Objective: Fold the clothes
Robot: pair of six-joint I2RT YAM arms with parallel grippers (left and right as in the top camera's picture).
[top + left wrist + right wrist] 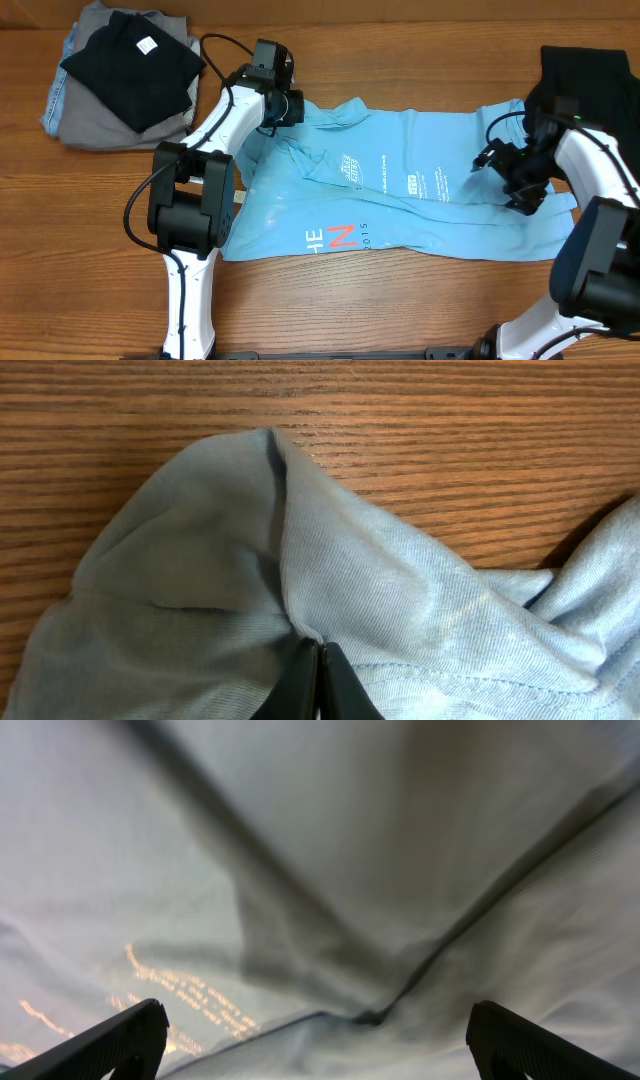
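Note:
The robot's left gripper already pinches the opposite end, so the right gripper next needs to move outward to the shirt's far corner (513,107) by the black garment and close.
The light blue T-shirt (400,190) lies spread across the wooden table, small white print near its middle and large white and red letters (335,238) at its front edge. My left gripper (283,108) is shut on a fold of the shirt's far left part; the left wrist view shows the fingers (320,660) pinched on bunched blue fabric (220,560). My right gripper (510,175) hovers over the shirt's right part. In the right wrist view its fingers (315,1040) are wide apart with only blurred blue fabric (320,870) between them.
A pile of folded clothes, black (135,62) on grey (90,120), sits at the far left corner. A black garment (590,70) lies at the far right. Bare wooden table (400,300) shows in front of the shirt.

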